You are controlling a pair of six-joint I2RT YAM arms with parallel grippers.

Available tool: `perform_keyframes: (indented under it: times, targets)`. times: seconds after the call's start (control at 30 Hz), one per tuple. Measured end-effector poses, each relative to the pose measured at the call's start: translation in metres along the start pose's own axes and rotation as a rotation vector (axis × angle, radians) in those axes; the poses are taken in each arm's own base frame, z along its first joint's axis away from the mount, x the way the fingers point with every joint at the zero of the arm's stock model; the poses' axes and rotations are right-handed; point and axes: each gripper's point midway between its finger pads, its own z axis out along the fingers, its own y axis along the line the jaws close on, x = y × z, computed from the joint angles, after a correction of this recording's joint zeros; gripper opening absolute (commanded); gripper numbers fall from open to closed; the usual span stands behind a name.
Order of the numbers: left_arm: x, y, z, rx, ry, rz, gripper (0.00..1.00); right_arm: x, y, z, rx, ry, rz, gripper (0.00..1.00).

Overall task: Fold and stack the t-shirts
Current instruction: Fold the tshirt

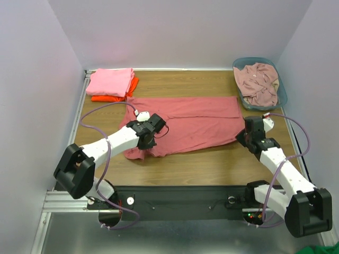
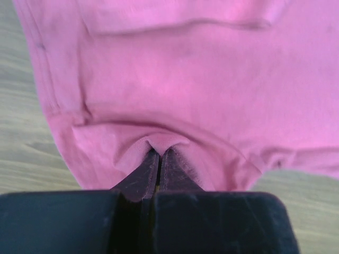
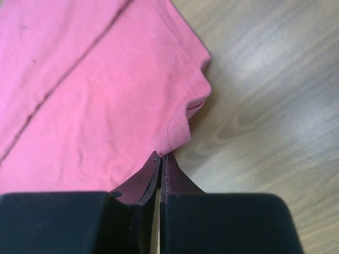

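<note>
I will next use my left gripper to carry the shirt's pinched near edge outward across the spread shirt onto the shirt's far strip and let it go there, as both my grippers are holding that edge.
A dusty coral-red t-shirt lies spread across the middle of the wooden table. My left gripper is shut on a pinch of cloth at its near left edge; in the left wrist view the cloth puckers up between the closed fingertips. My right gripper is shut on the shirt's near right corner, and the right wrist view shows the hem caught at the closed tips. A folded bright pink t-shirt rests on a folded orange one at the back left.
A blue-grey plastic basket at the back right holds a crumpled pale dusty-pink t-shirt. White walls close in the table on three sides. Bare wood shows between the spread shirt and the arm bases.
</note>
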Motion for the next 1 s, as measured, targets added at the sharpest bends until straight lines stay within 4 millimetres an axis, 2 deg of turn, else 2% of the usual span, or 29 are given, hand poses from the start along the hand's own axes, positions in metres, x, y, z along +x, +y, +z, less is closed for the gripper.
perform_keyframes:
  times: [0.23, 0.4, 0.53, 0.7, 0.9, 0.93, 0.97, 1.0]
  targets:
    - [-0.038, 0.005, 0.014, -0.059, -0.025, 0.014, 0.0, -0.026, 0.02, 0.011, 0.042, -0.039, -0.022, 0.0]
    - [-0.082, -0.009, 0.017, -0.038, -0.09, 0.004, 0.0, -0.04, 0.035, 0.028, 0.079, -0.049, -0.052, 0.0]
    - [-0.121, -0.014, 0.03, -0.06, -0.138, -0.004, 0.0, -0.05, 0.047, 0.046, 0.114, -0.053, -0.085, 0.0]
    - [-0.155, -0.014, 0.051, -0.105, -0.169, 0.021, 0.0, -0.057, 0.061, 0.067, 0.139, -0.055, -0.113, 0.0]
    - [-0.184, -0.015, 0.069, -0.134, -0.203, 0.059, 0.0, -0.058, 0.065, 0.088, 0.177, -0.05, -0.137, 0.01]
    - [-0.189, -0.015, 0.075, -0.134, -0.204, 0.063, 0.07, -0.058, 0.066, 0.091, 0.181, -0.049, -0.14, 0.05]
    - [-0.192, -0.016, 0.078, -0.131, -0.202, 0.071, 0.21, -0.059, 0.067, 0.093, 0.185, -0.049, -0.144, 0.09]
    - [-0.195, -0.016, 0.082, -0.132, -0.199, 0.074, 0.3, -0.059, 0.066, 0.095, 0.19, -0.049, -0.145, 0.14]
